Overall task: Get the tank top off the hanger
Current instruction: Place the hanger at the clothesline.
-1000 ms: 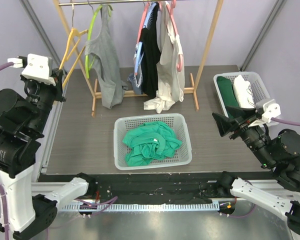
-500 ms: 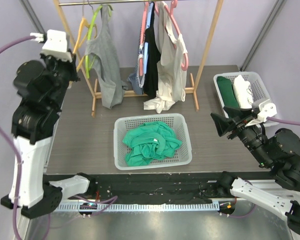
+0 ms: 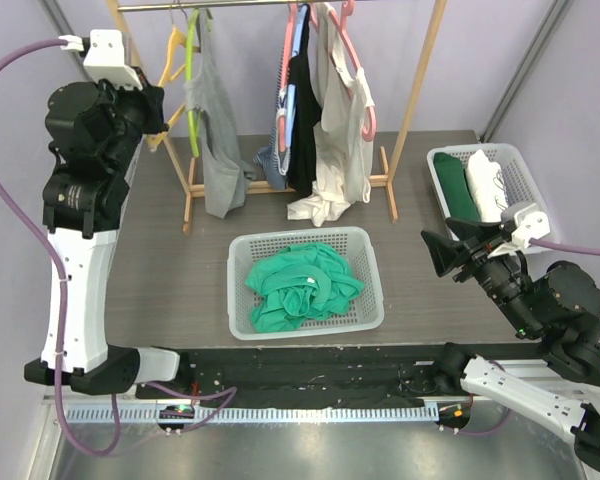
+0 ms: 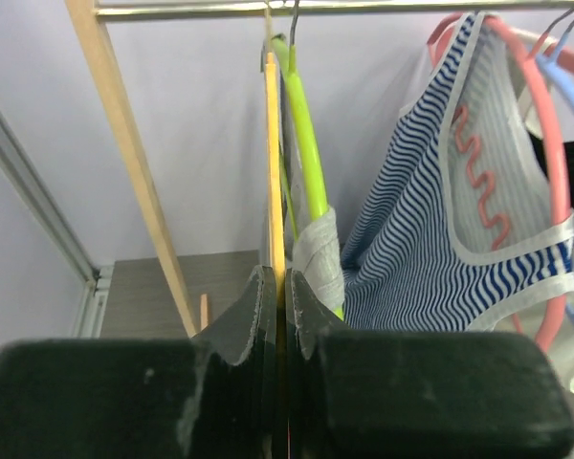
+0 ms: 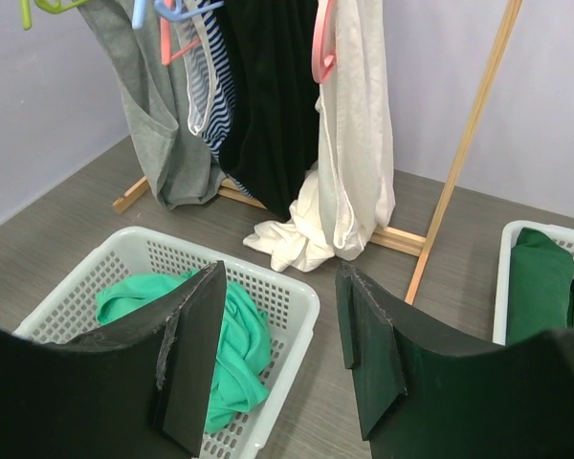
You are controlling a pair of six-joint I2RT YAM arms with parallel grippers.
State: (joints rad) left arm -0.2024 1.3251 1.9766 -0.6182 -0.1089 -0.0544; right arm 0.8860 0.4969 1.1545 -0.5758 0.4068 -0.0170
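Note:
My left gripper holds the yellow hanger (image 3: 170, 45) and will next pull it to the left in the top view to the end of the rack's bar, clear of the green hanger, and release it.
A grey tank top (image 3: 215, 140) hangs on a green hanger (image 3: 192, 60) at the left end of the rack rail. An empty yellow hanger (image 3: 170, 45) hangs just left of it. My left gripper (image 3: 160, 108) is raised to the rack and shut on the yellow hanger (image 4: 274, 163), which runs up from between its jaws (image 4: 279, 277). The green hanger (image 4: 304, 124) and the grey tank top (image 4: 316, 258) sit just right of the jaws. My right gripper (image 3: 435, 250) is open and empty, low at the right; it hovers over the floor beside the basket (image 5: 277, 287).
A striped top (image 4: 430, 239) on a pink hanger (image 4: 545, 191), a black garment (image 3: 300, 110) and a white garment (image 3: 340, 130) hang further right. A white basket (image 3: 300, 238) holds green clothes. Another basket (image 3: 520, 165) at the right holds folded clothes. Wooden rack legs (image 3: 415, 90) stand behind.
My left arm has swung back and right to the rack, and its gripper now sits shut on the yellow hanger, which has moved against the green one. My right arm has barely moved.

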